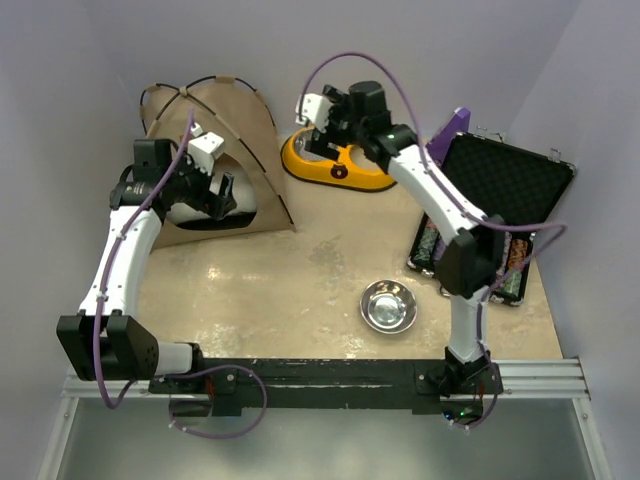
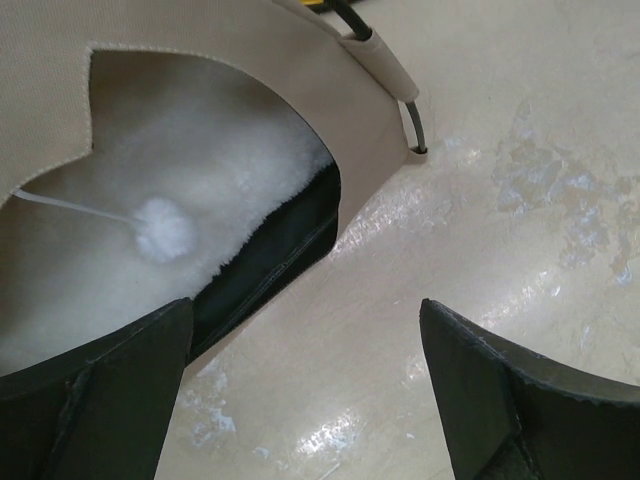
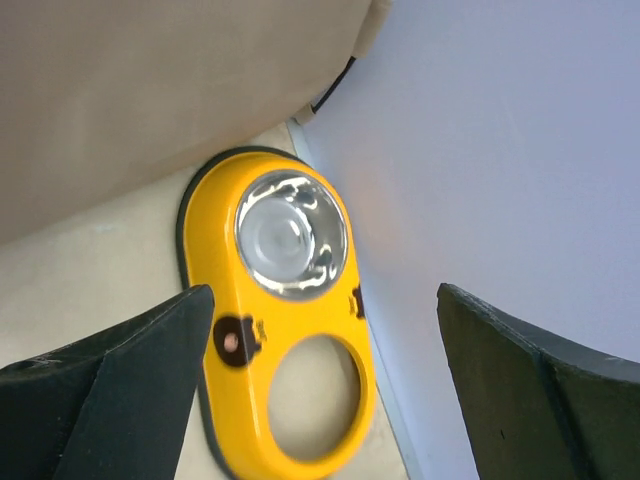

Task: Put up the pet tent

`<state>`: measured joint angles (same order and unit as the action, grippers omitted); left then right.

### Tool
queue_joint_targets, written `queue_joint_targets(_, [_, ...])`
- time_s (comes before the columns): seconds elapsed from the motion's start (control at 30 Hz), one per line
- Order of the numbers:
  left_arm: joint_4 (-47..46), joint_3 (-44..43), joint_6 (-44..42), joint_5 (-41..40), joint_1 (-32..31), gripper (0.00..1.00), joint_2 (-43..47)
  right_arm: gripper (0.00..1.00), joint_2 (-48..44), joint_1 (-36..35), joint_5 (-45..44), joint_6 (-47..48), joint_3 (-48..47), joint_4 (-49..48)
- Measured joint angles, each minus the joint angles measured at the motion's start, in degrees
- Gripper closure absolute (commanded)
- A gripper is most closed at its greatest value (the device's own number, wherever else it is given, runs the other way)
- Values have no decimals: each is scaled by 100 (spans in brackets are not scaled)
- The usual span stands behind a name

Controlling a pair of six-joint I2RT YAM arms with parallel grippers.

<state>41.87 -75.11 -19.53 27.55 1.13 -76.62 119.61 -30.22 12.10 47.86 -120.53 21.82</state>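
One feeder hole is empty. My right gripper should move back from the yellow feeder and down onto the far rim of the loose steel bowl [image 1: 386, 282].
The tan pet tent [image 1: 235, 130] stands upright at the back left, its black poles crossing over the top. Its arched door faces the front, with a white fluffy cushion [image 2: 150, 220] inside and black lining below. My left gripper [image 1: 222, 198] is open and empty just in front of the door, above the bare table in the left wrist view [image 2: 305, 345]. My right gripper [image 1: 318, 125] is open and empty above the yellow double-bowl feeder [image 3: 280, 320], beside the tent's right side [image 3: 150, 90].
The yellow feeder [image 1: 338, 165] lies at the back middle with one steel bowl [image 3: 290, 235] in it and one hole empty. A loose steel bowl [image 1: 388, 306] sits front middle. An open black case [image 1: 500, 185] lies at the right. Pale grey walls enclose the table.
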Motion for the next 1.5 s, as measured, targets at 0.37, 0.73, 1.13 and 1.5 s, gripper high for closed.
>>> queue_joint_targets(0.37, [-195, 103, -103, 979, -227, 0, -74, 12, -3185, 553, 667, 2203, 4776, 2465])
queue_joint_targets(0.73, [-192, 111, 48, 1344, -435, 0, -426, 21, -3305, 538, 553, 3067, 6260, 2549])
queue_joint_targets(1.13, [-197, 343, 39, 918, -455, 0, -149, 91, -2492, 538, 984, 3230, 6022, 2813])
queue_joint_targets(1.5, [-188, 365, 26, 686, -455, 0, -118, 100, -715, 914, 2205, 1757, 2990, 3539])
